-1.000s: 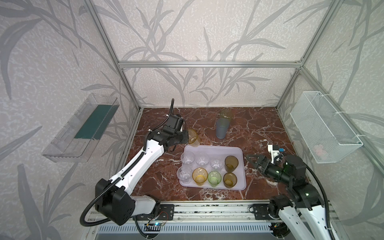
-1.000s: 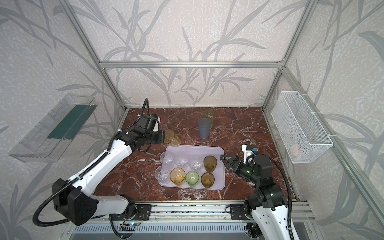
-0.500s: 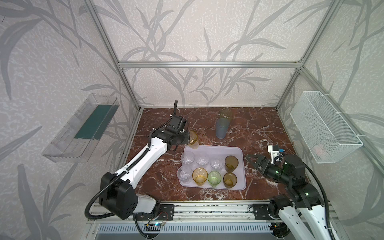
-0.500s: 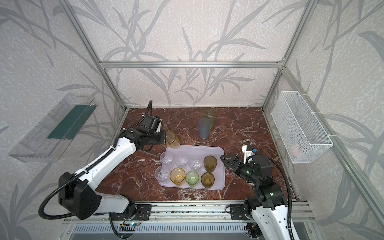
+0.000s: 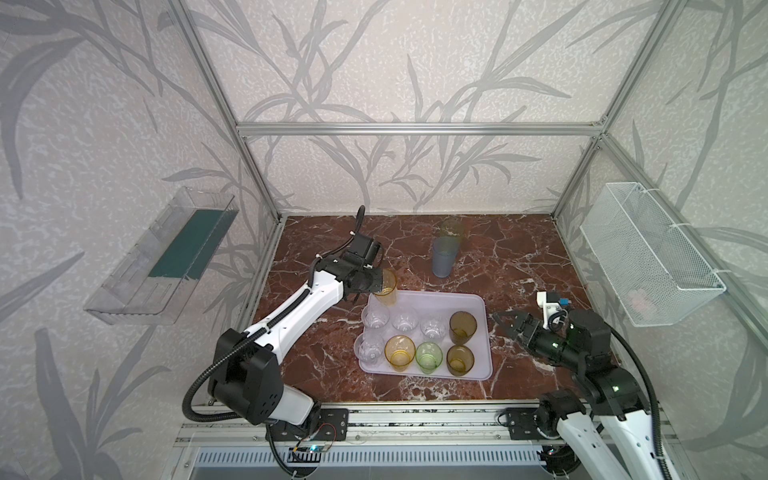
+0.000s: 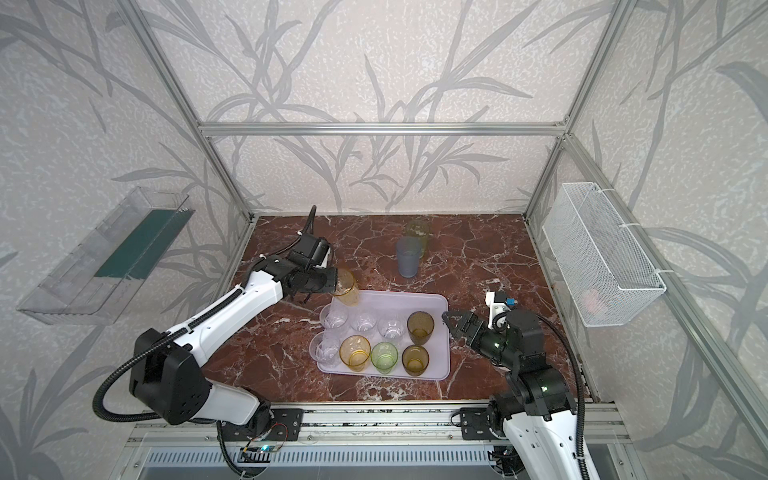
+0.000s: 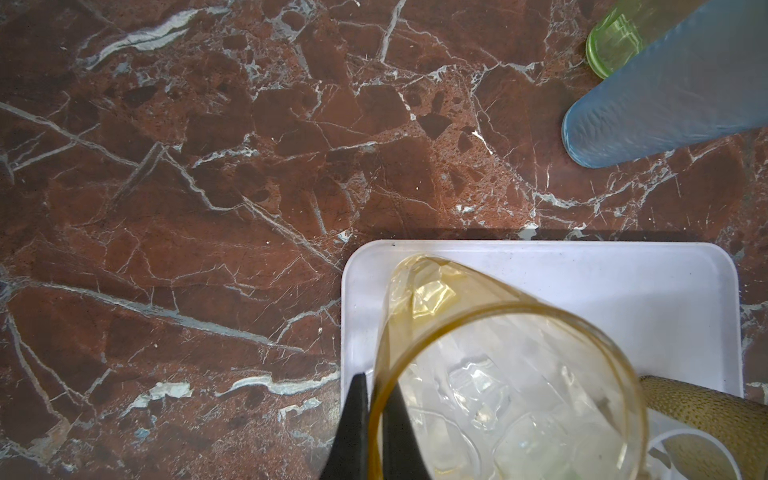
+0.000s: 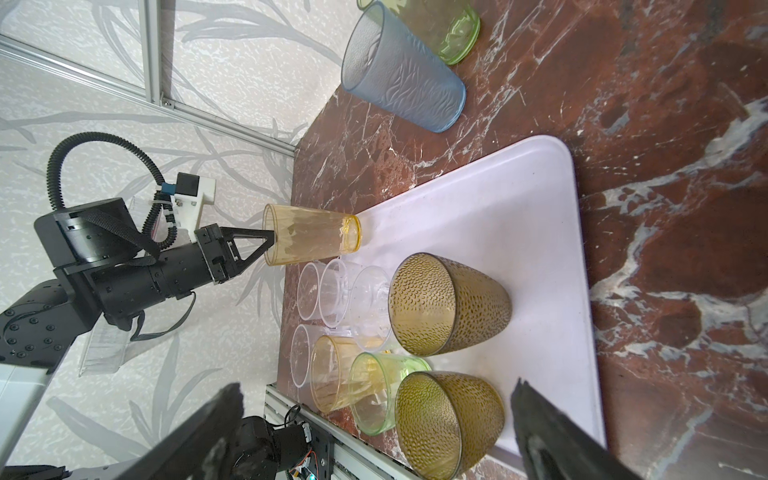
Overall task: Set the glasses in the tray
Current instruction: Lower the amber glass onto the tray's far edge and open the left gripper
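Note:
Next, the left gripper lowers slightly and opens over the tray's far corner (image 5: pixel 386 301) to release the tall amber glass's rim, its base already within the tray's outline.
My left gripper (image 5: pixel 376 279) (image 7: pixel 374 395) is shut on the rim of a tall amber glass (image 5: pixel 385 287) (image 7: pixel 436 291) (image 8: pixel 311 241), one finger inside and one outside. The glass is tilted, with its base at the far left corner of the lavender tray (image 5: pixel 473 303) (image 8: pixel 519 232). In the tray stand several clear glasses (image 5: pixel 405 318), a short amber glass (image 5: pixel 400 353), a green one (image 5: pixel 429 357) and two olive-brown ones (image 5: pixel 462 327). A tall blue-grey glass (image 5: pixel 444 257) and a tall green glass (image 5: pixel 452 227) stand on the table behind the tray. My right gripper (image 5: pixel 505 322) (image 8: pixel 378 388) hangs open and empty, right of the tray.
A clear plastic bin (image 5: pixel 166 257) hangs on the left wall and a white wire basket (image 5: pixel 648 253) on the right wall. Aluminium frame posts stand at the back corners. A metal rail (image 5: pixel 415 419) runs along the table's front edge.
My left gripper has lowered the tall amber glass to the tray's far left corner. The right arm has not moved.

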